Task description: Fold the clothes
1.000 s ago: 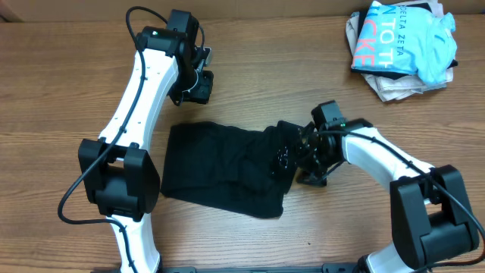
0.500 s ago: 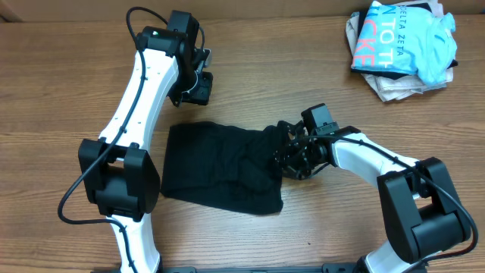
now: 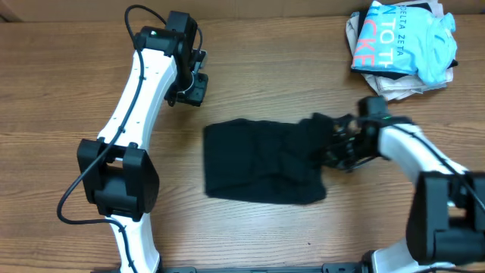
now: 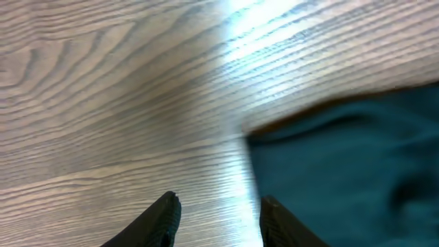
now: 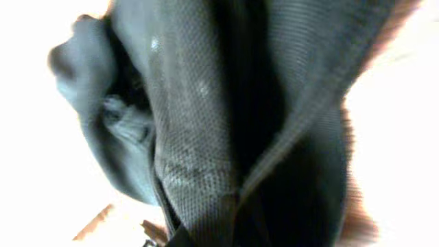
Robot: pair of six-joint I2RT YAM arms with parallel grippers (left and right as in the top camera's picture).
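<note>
The garment's flat part (image 3: 238, 152) is lying open. My right gripper will next carry the garment's bunched edge to the left in the overhead view and let go of it over that flat part.
A black garment (image 3: 261, 161) lies crumpled on the wooden table at the centre of the overhead view. My right gripper (image 3: 342, 144) is shut on its bunched right edge. In the right wrist view black mesh fabric (image 5: 226, 116) fills the frame and hides the fingers. My left gripper (image 3: 192, 85) hangs over bare wood beyond the garment's far left corner. Its fingers (image 4: 167, 213) stand apart with nothing between them. In the left wrist view the garment's edge (image 4: 343, 158) shows to the right, apart from the fingers.
A pile of other clothes (image 3: 402, 42), light blue with printed letters on top, sits at the table's far right corner. The left arm's base (image 3: 174, 268) stands left of the garment.
The right gripper has shut on the garment's right edge and pulled the whole garment to the right. The left gripper has hardly moved.
</note>
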